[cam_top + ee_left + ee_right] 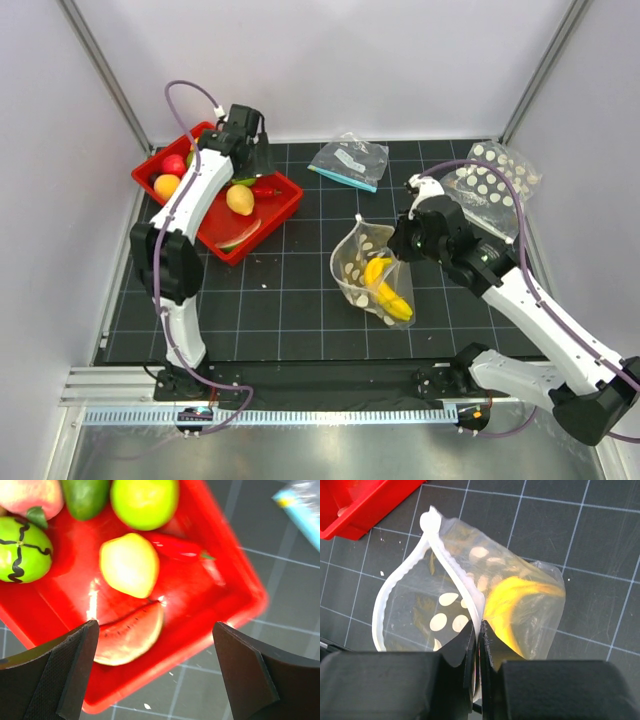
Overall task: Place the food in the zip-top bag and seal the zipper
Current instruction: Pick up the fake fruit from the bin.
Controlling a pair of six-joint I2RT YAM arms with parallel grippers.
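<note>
Next, my left gripper moves down into the red tray, open fingers around the yellow fruit. The red tray's bare bottom shows on either side of the yellow fruit.
The dotted zip-top bag lies mid-table with its mouth gaping and yellow bananas inside. My right gripper is shut on the bag's zipper rim, holding one side up; the bananas show through the plastic. My left gripper is open and empty above the red tray, over its far right side. The tray holds a lemon, a watermelon slice, a lime, a red chilli and other green and red fruits.
The red tray stands at the back left. A clear undotted bag with a teal strip lies at the back middle. Another dotted bag lies at the back right, behind my right arm.
</note>
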